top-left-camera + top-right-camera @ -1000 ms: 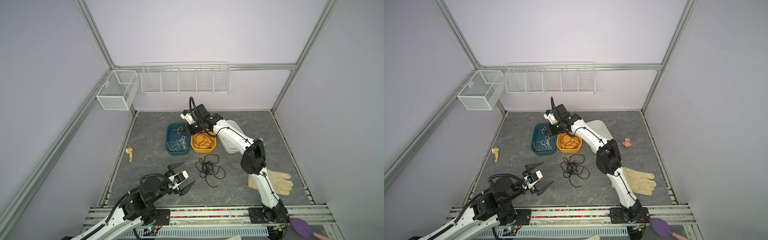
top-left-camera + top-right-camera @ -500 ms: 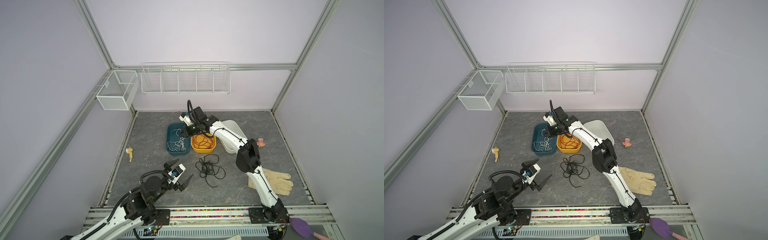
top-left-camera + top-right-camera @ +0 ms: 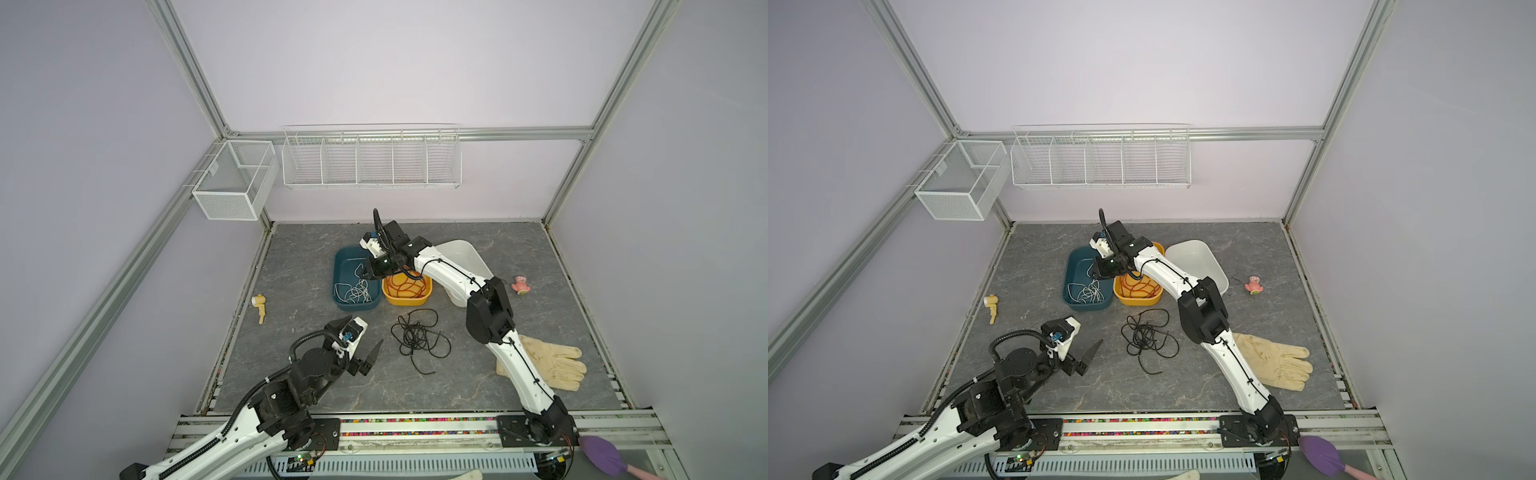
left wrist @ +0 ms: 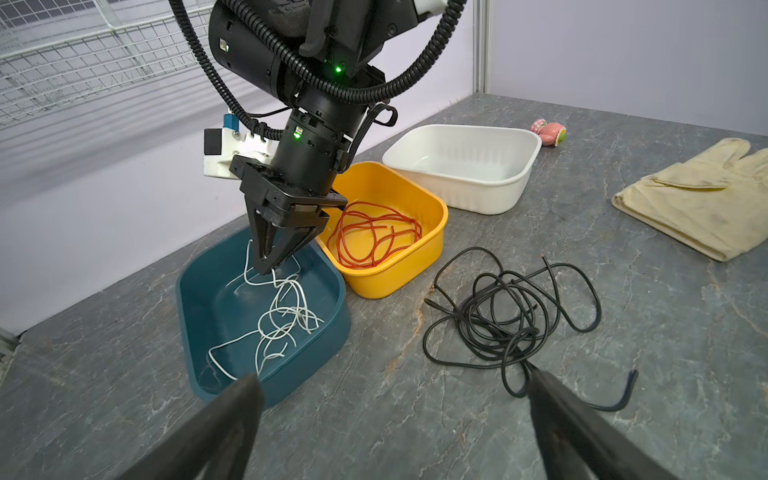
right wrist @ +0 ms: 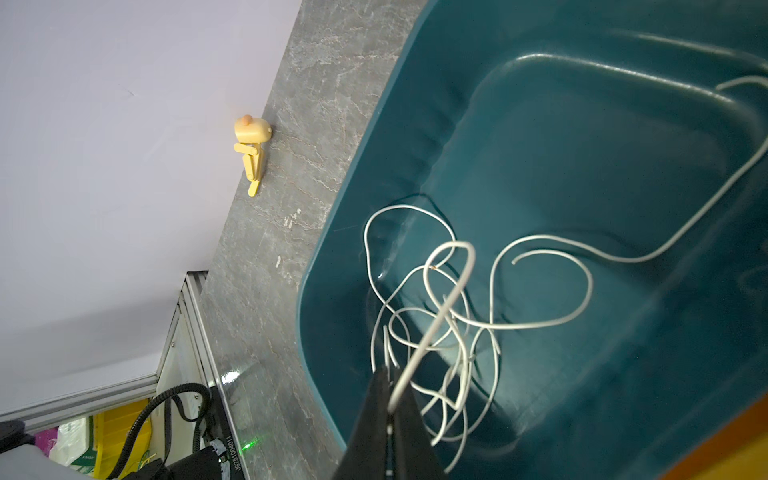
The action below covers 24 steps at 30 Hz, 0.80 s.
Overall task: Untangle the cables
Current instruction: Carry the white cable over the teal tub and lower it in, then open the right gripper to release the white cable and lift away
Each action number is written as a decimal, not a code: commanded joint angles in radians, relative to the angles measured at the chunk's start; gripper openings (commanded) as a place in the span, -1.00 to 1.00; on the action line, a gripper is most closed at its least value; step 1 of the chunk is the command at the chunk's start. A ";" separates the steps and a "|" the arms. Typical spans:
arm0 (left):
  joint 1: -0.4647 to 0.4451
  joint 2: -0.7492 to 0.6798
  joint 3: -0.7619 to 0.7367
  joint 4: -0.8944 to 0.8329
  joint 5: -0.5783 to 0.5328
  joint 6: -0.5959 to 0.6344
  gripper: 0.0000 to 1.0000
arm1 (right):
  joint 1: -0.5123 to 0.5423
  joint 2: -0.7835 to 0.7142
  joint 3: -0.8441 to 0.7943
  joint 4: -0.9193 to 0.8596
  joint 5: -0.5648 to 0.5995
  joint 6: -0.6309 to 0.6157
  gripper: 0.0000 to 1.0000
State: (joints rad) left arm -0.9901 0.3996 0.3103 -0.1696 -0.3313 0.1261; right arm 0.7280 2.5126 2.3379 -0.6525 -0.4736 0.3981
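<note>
I should next lower my right gripper toward the white cable's loops, below it in the teal tub (image 3: 338, 266), and release the piece of the white cable, as its rest lies there.
My right gripper (image 3: 365, 274) hangs over the teal tub (image 3: 338, 266), shut on a strand of the white cable (image 5: 434, 325). The rest of that white cable (image 4: 286, 316) lies looped in the tub's bottom. Beside it, the red-orange cable (image 4: 374, 237) is coiled in the yellow tub (image 4: 399, 274). On the grey table the black cable (image 3: 417, 338) lies in a loose tangle of its own. My left gripper (image 4: 392, 376) is open and holds nothing, hovering low just on the near side of the teal tub and the black cable (image 4: 494, 328).
A white tub (image 3: 461, 253) stands to the right of the yellow one. A cream glove (image 3: 552, 365) lies at the right front, partly under the right arm. A pink toy (image 3: 520, 285) and a yellow toy (image 3: 259, 305) lie near the side edges.
My right gripper has stayed above the teal tub, still shut. My left gripper has edged away from the front rail, still open.
</note>
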 commanded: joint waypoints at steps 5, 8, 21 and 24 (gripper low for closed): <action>0.014 0.011 0.016 0.004 -0.003 -0.042 0.99 | -0.004 0.036 0.030 -0.018 0.055 -0.006 -0.81; 0.018 0.015 0.016 0.005 0.007 -0.040 0.99 | -0.006 0.040 0.030 -0.026 0.065 -0.014 -0.76; 0.027 0.027 0.021 0.004 0.024 -0.045 0.99 | -0.005 -0.025 0.021 -0.051 0.096 -0.043 -0.48; 0.028 0.028 0.020 0.004 0.025 -0.046 0.99 | -0.005 -0.048 0.015 -0.052 0.099 -0.048 -0.43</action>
State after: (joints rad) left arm -0.9684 0.4271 0.3103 -0.1696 -0.3164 0.0975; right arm 0.7280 2.5362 2.3451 -0.6838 -0.3851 0.3752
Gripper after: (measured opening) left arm 0.994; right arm 0.281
